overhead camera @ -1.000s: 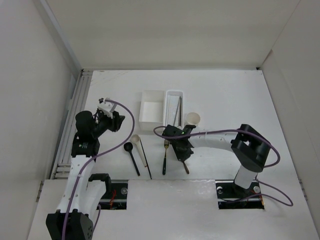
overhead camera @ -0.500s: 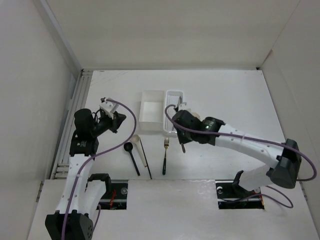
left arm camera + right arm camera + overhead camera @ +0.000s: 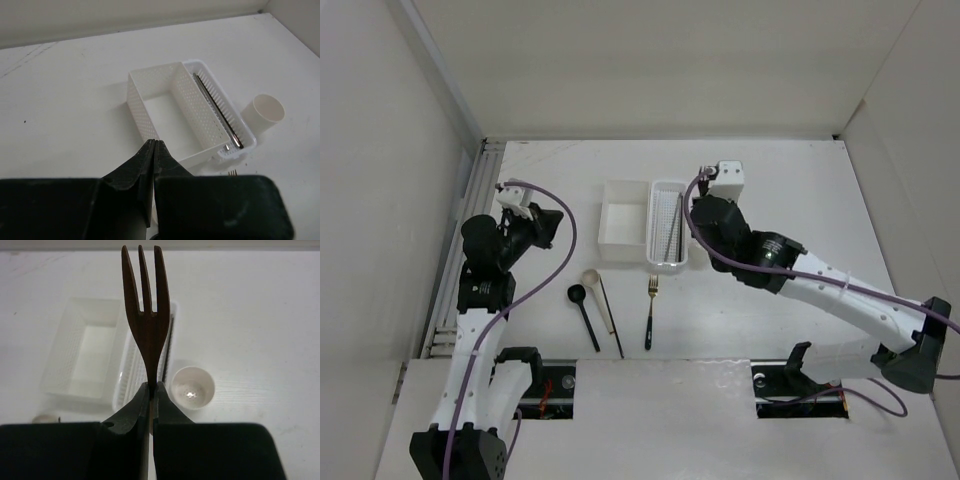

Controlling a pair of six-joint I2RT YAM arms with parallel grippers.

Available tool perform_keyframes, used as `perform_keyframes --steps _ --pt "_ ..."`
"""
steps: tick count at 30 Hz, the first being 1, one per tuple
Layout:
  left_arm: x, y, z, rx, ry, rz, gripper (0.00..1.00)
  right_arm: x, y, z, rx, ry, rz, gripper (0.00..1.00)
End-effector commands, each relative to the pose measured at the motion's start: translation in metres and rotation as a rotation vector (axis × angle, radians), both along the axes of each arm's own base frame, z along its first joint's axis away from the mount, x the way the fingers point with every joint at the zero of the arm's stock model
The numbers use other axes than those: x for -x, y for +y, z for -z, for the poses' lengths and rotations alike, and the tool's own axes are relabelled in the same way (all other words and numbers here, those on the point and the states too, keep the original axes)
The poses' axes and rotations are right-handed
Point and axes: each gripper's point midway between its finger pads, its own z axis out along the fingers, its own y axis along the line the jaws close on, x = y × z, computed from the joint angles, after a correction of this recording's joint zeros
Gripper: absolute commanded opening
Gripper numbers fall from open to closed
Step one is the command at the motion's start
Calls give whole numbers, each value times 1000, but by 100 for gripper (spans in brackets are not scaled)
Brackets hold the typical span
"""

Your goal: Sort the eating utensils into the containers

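The round cream cup is empty, so my right gripper will next go down toward the right in its wrist view, over the cup's opening point(image 3: 193, 386), and let go of the fork's handle.
My right gripper point(image 3: 150, 386) is shut on the small brown fork point(image 3: 146, 315), which points tines-out above the round cream cup point(image 3: 192, 387) and the perforated basket point(image 3: 127, 370). In the top view the right gripper point(image 3: 703, 213) hangs beside the basket point(image 3: 667, 264) and the arm hides the cup. A metal chopstick point(image 3: 676, 225) lies in the basket. The square box point(image 3: 624, 225) holds nothing. The black spoon point(image 3: 584, 312), beige spoon point(image 3: 598, 295), black chopstick point(image 3: 612, 322) and gold fork point(image 3: 649, 315) lie on the table. My left gripper point(image 3: 544, 226) is shut and holds nothing, left of the box.
The left wrist view shows the box point(image 3: 160, 107), basket point(image 3: 215, 115) and cup point(image 3: 267, 112) side by side, with the gold fork's tines point(image 3: 232, 172) at its lower edge. White walls enclose the table on three sides.
My right gripper has lifted the brown fork off the table near the front and carried it back, up beside the basket. My left gripper has shifted a little left and back.
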Motion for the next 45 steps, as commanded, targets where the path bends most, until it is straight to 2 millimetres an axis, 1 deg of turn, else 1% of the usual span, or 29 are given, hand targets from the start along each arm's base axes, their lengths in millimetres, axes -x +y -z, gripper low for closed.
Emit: perform_keyframes --steps 1,2,3,5,6,8,9,10,12,13,15,16,19,20,22,25,26,27,29,32,34,36,37,38,40,42,43,44,45 --pt "-10 10 -35 79 -71 -93 0 -26 -38 -27 -107 -189 216 0" --pt "-11 12 -35 70 -75 -104 0 -39 -48 -29 -158 -211 243 0" --pt "-11 12 -35 70 -75 -104 0 -46 -53 -19 -158 -201 242 0" --pt "-13 14 -30 60 -60 -115 0 -66 -51 -5 -114 -177 188 0" --pt "-14 14 -30 51 -65 -114 0 -80 -47 -4 -141 -180 131 0" --pt "-16 16 -27 50 -56 -123 0 -92 -48 12 -116 -157 86 0" --pt "-17 18 -27 39 -61 -131 0 -102 -47 9 -136 -170 48 0" --pt "-17 18 -27 39 -61 -132 0 -103 -47 19 -130 -161 25 0" --pt "-18 20 -27 30 -66 -140 0 -108 -48 25 -135 -175 -20 0" --pt "-18 20 -27 30 -66 -140 0 -111 -49 32 -156 -176 -62 0" --pt "-20 21 -20 20 -52 -148 0 -112 -46 35 -173 -168 -114 0" --pt "-20 21 -20 20 -51 -148 0 -110 -37 43 -180 -149 -167 0" --pt "-21 23 -20 11 -56 -158 0 -107 -37 58 -166 -125 -191 0" --pt "-21 25 -20 10 -56 -167 0 -104 -37 69 -165 -115 -201 0" --pt "-23 25 -15 9 -48 -167 0 -104 -39 83 -156 -101 -188 0" --pt "-24 25 -17 10 -59 -167 0 -106 -40 96 -148 -76 -190 0" --pt "-24 25 -17 2 -63 -166 0 -105 -39 108 -130 -52 -200 0" --pt "-26 25 -15 1 -54 -166 0 -105 -39 108 -129 -51 -200 0" --pt "-26 25 -15 1 -54 -166 0 -104 -40 121 -119 -26 -199 0" --pt "-26 25 -15 1 -54 -166 1 -103 -42 125 -112 -19 -189 0" --pt "-26 27 -10 -9 -49 -174 1 -100 -44 134 -104 -1 -188 0" --pt "-26 27 -10 -9 -49 -174 2 -96 -44 135 -106 2 -196 0" --pt "-27 30 -10 -9 -49 -184 2 -96 -44 135 -106 2 -196 5" --pt "-27 30 -12 -8 -58 -184 2 -93 -44 141 -105 16 -207 9" --pt "-27 30 -12 -17 -62 -183 2 -90 -43 142 -108 18 -217 20" --pt "-27 31 -12 -25 -66 -182 2 -87 -43 140 -113 15 -226 26" --pt "-28 32 -12 -26 -66 -191 2 -86 -44 132 -121 -5 -227 28" --pt "-28 33 -12 -34 -69 -190 2 -87 -46 132 -117 -8 -213 32" --pt "-28 33 -12 -34 -69 -190 2 -85 -47 128 -119 -13 -213 32"
